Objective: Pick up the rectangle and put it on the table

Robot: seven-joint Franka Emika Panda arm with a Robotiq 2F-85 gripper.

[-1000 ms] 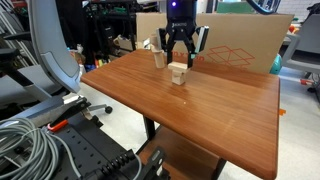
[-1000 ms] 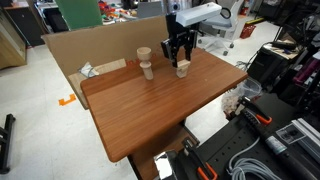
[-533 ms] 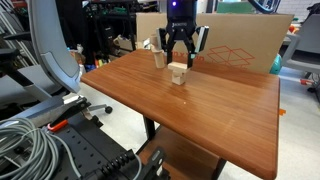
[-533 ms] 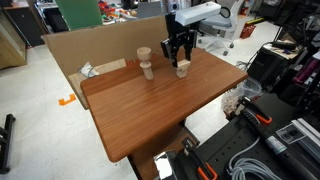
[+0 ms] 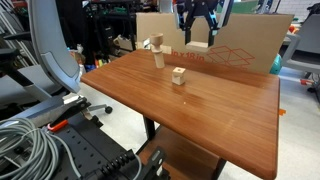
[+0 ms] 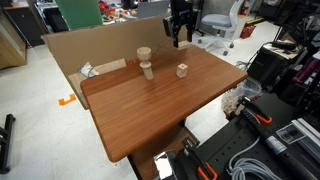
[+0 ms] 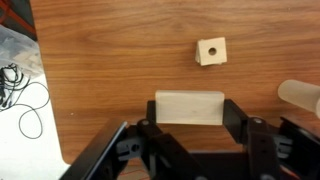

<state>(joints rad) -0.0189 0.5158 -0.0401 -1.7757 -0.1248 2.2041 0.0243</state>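
I will next swing my gripper to the left in the wrist view, then lower the rectangle onto the table, since that spot is away from the cube.
My gripper [image 7: 189, 112] is shut on the rectangle [image 7: 189, 107], a flat pale wooden block held across its width between the two black fingers. In both exterior views the gripper [image 5: 197, 30] [image 6: 180, 30] hangs high above the far part of the table [image 5: 220, 110] [image 6: 150, 110], with the rectangle [image 5: 198, 44] at its tips. The small pale wooden cube [image 5: 178, 75] [image 6: 182, 70] [image 7: 210, 51] stands on the table below, apart from the gripper.
A taller pale wooden piece [image 5: 155, 50] [image 6: 146, 63] stands near the cube. A brown cardboard box [image 5: 245, 45] [image 6: 90, 45] stands along the table's far edge. Cables [image 7: 20, 95] lie on the floor beside the table.
The gripper has risen from just above the cube, carrying the rectangle up and a little toward the cardboard box. The cube has stayed in place.
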